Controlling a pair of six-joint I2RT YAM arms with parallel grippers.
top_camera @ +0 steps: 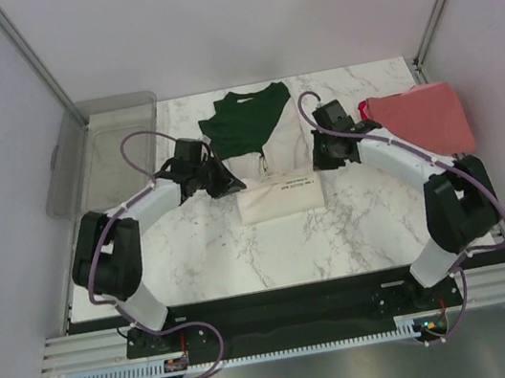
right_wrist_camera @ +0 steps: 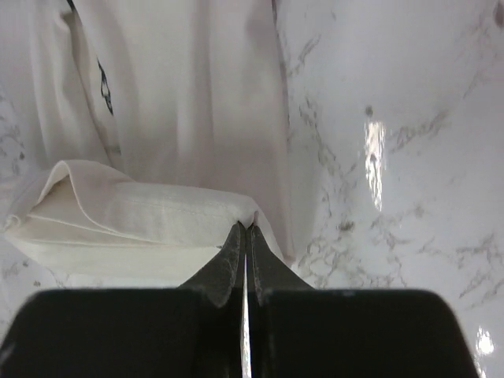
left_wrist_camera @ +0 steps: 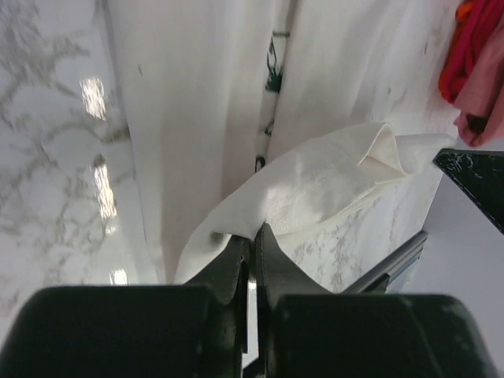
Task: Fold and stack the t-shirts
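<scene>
The cream cloth before the dark green sleeves is still uncovered, so my left gripper needs to carry the pinched fold outward over that part and let go of it there.
The cream-white t-shirt (top_camera: 271,186) lies in the middle of the table, its dark green sleeves (top_camera: 246,120) bunched at the far end and black lettering on the near part. My left gripper (top_camera: 224,182) is shut on the shirt's left edge and holds a fold of cloth (left_wrist_camera: 315,185) lifted. My right gripper (top_camera: 325,159) is shut on its right edge, pinching a folded layer (right_wrist_camera: 142,213). The coral-red t-shirt (top_camera: 420,117) lies folded flat at the table's right edge; a bit of it shows in the left wrist view (left_wrist_camera: 472,63).
A clear grey plastic bin (top_camera: 106,150) stands at the far left, partly over the table's edge. The marble table (top_camera: 273,253) ends at a black rail in front of the arm bases. Frame posts rise at both far corners.
</scene>
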